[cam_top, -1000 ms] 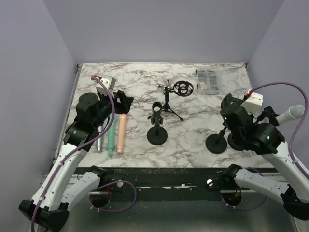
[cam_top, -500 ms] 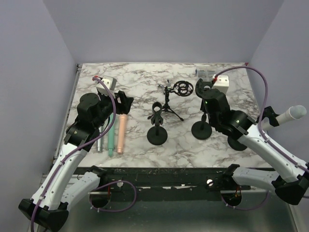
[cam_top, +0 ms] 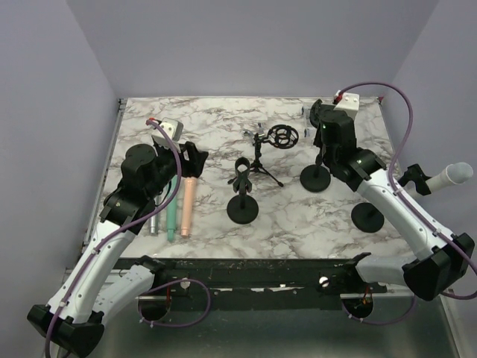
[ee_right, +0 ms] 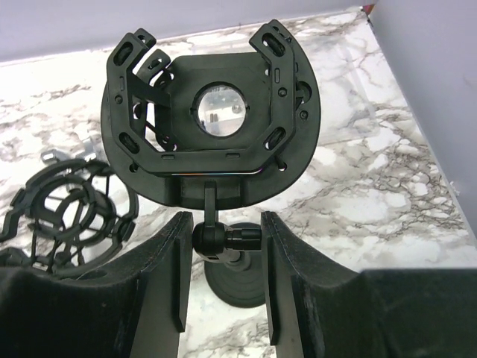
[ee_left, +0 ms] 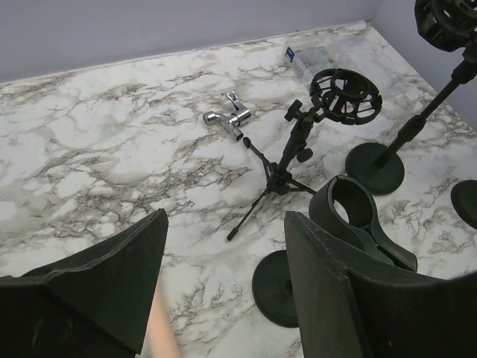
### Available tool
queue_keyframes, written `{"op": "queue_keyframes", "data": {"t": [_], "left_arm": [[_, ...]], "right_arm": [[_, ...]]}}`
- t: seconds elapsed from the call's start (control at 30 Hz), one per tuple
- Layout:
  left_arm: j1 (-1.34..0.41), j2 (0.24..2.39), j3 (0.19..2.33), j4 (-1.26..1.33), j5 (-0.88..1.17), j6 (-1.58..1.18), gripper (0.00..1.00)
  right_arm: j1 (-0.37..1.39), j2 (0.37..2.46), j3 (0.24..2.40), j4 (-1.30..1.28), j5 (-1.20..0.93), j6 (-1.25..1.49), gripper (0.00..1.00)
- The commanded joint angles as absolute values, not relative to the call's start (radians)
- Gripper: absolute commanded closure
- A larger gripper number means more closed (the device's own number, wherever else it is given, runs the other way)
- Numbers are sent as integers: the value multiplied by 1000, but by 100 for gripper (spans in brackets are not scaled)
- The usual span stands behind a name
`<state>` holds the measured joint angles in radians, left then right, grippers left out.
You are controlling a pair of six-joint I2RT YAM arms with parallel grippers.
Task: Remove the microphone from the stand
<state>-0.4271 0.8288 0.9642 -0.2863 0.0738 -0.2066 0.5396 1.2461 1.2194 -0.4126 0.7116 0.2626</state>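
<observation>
I need to lower the empty stand in my right gripper down and to the left in the top view next, onto the bare marble beside the tripod, and release it.
A white microphone (cam_top: 449, 176) sits in a black clip on a stand with a round base (cam_top: 367, 217) at the right edge of the table. My right gripper (cam_top: 320, 149) is far from it at the back right, shut on the swivel joint (ee_right: 223, 239) of another black stand with an empty shock-mount holder (ee_right: 209, 127) and a round base (cam_top: 316, 177). My left gripper (cam_top: 195, 158) is open and empty above the left side of the table (cam_top: 209, 127); its fingers (ee_left: 112, 291) frame bare marble.
Silver (cam_top: 153, 218), green (cam_top: 170, 212) and pink (cam_top: 185, 205) microphones lie side by side at the left. An empty clip stand (cam_top: 244, 190) stands in the middle. A tripod stand with a shock mount (cam_top: 282, 136) and a clear box (cam_top: 322, 128) are behind.
My right gripper has carried its stand from the near right to the back right, uncovering the other round base. The left arm has barely moved.
</observation>
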Motion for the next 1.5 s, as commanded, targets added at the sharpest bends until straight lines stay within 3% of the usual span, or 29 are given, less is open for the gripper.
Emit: {"op": "queue_keyframes", "data": {"t": [0.0,0.47,1.03,1.47], "left_arm": [[-437,827,956,-279,51,-193,34],[-448,822,957,-283,48,-189,34],[-457,825,957,-285,44,-187,34],[-461,834,957,-286,37,-183,33]], "right_arm": [[497,1264,1292,-287,659,248,99],[431,1302,1243,-275,570,317,99],[430,1318,947,-248,518,405,99],[430,1391,843,-202,493,450,99]]}}
